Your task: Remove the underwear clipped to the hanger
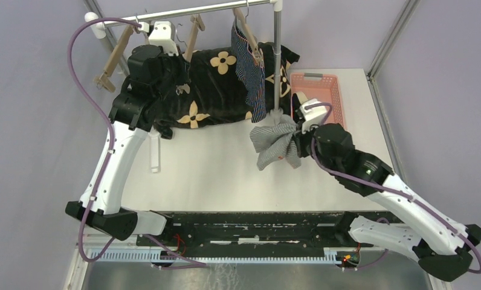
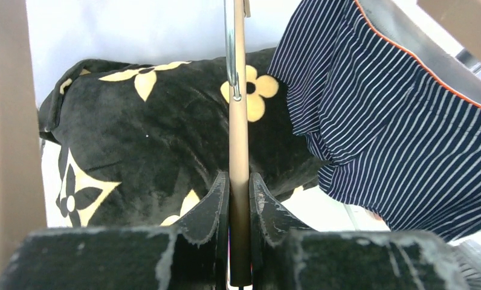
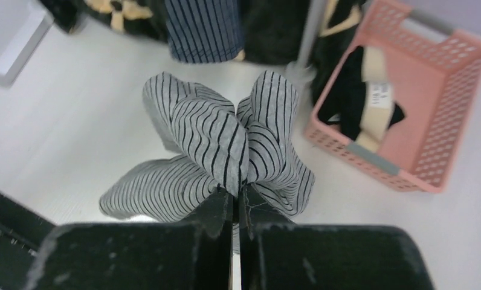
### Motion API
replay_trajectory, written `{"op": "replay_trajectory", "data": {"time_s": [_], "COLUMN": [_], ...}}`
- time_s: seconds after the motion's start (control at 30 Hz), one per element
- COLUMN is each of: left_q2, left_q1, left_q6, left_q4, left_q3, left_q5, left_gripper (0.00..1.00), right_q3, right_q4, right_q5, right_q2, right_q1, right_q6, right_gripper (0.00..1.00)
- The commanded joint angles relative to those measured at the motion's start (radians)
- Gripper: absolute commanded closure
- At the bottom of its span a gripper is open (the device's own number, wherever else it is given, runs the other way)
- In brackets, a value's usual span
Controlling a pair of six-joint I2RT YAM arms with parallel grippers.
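Note:
My left gripper is going to move up and outward to bring the empty wooden hanger's hook onto the metal bar, because that hook is off the bar.
The grey-white fine-striped briefs hang bunched above the table, pinched in my shut right gripper; in the top view the briefs are left of the gripper. The navy striped briefs hang clipped to a wooden hanger on the rail and also show in the left wrist view. The black briefs lie in the pink basket. My left gripper is shut on the bar of an empty wooden hanger, up by the rail.
A big black cloth with tan flowers lies under the rail at the back. The metal rail has an upright post. Another empty wooden hanger hangs at far left. The pink basket stands back right.

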Motion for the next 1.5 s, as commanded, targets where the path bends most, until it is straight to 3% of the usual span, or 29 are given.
{"op": "replay_trajectory", "data": {"time_s": [0.0,0.27,0.37,0.53,0.67,0.83,1.1,1.33,1.4,1.47], "left_q2": [0.013,0.019,0.024,0.063,0.107,0.155,0.194,0.251,0.262,0.261], "left_q1": [0.003,0.003,0.003,0.013,0.028,0.043,0.069,0.091,0.093,0.093], "left_q6": [0.051,0.05,0.053,0.06,0.07,0.077,0.061,0.038,0.031,0.023], "left_q4": [0.054,0.087,0.099,0.103,0.074,0.047,0.08,0.096,0.095,0.098], "left_q3": [0.086,0.128,0.14,0.192,0.278,0.35,0.283,0.267,0.264,0.253], "left_q5": [-0.036,-0.03,-0.03,-0.029,-0.028,-0.043,-0.061,-0.07,-0.074,-0.076], "left_gripper": [0.97,0.97,0.97,0.97,0.97,0.97,0.97,0.94,0.89,0.75], "right_q3": [0.072,0.139,0.183,0.221,0.241,0.249,0.239,0.248,0.25,0.251], "right_q4": [0.011,0.159,0.205,0.25,0.233,0.249,0.289,0.312,0.318,0.33], "right_q5": [0.233,0.548,0.596,0.484,0.329,0.21,0.049,0.008,0.001,-0.003], "right_q2": [-0.052,0.04,0.11,0.185,0.226,0.288,0.367,0.414,0.424,0.43], "right_q1": [0.004,-0.001,-0.027,-0.174,-0.367,-0.495,-0.581,-0.591,-0.594,-0.596], "right_q6": [-0.058,-0.269,-0.344,-0.379,-0.313,-0.269,-0.221,-0.226,-0.225,-0.226], "right_gripper": [0.99,0.99,0.99,0.99,0.99,0.99,0.99,0.99,0.99,0.99]}}
